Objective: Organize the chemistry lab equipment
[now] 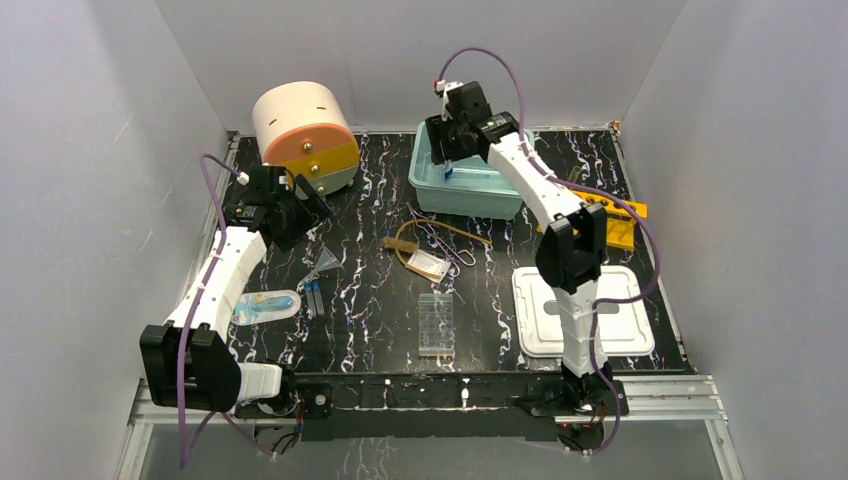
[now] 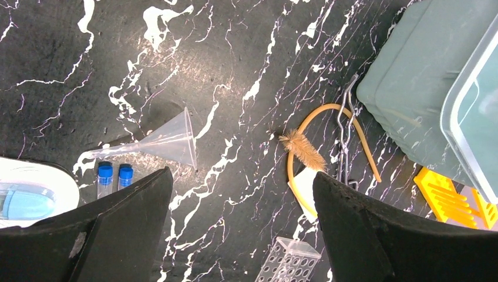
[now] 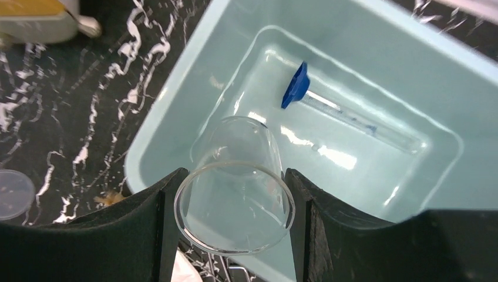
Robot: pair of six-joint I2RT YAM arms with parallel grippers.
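The bin's bottom is bare beside the cylinder's blue foot, so my right gripper should next lower into the bin's end nearest the drum device and release the beaker (image 3: 235, 197).
My right gripper (image 3: 232, 176) is shut on a little clear beaker (image 3: 235, 197), tilted over the near corner of a teal bin (image 3: 411, 64). A blue-footed cylinder (image 3: 346, 114) lies inside the bin. My left gripper (image 2: 242, 176) hangs open and empty above the black table. A clear funnel (image 2: 170, 141) and two blue-capped tubes (image 2: 114, 176) lie in front of it. To its right are a tan tubing loop (image 2: 311, 117) with a brush (image 2: 302, 150) and the metal tongs (image 2: 346, 135). The clear tube rack (image 2: 290, 261) lies below the gripper in the left wrist view.
A cream-and-orange drum device (image 1: 305, 135) stands at the back left, just behind my left gripper (image 1: 300, 215). A yellow holed rack (image 1: 615, 220) sits right of the bin (image 1: 470, 190). A white lid (image 1: 580, 310) lies front right. A small dish with blue contents (image 1: 265, 305) lies front left.
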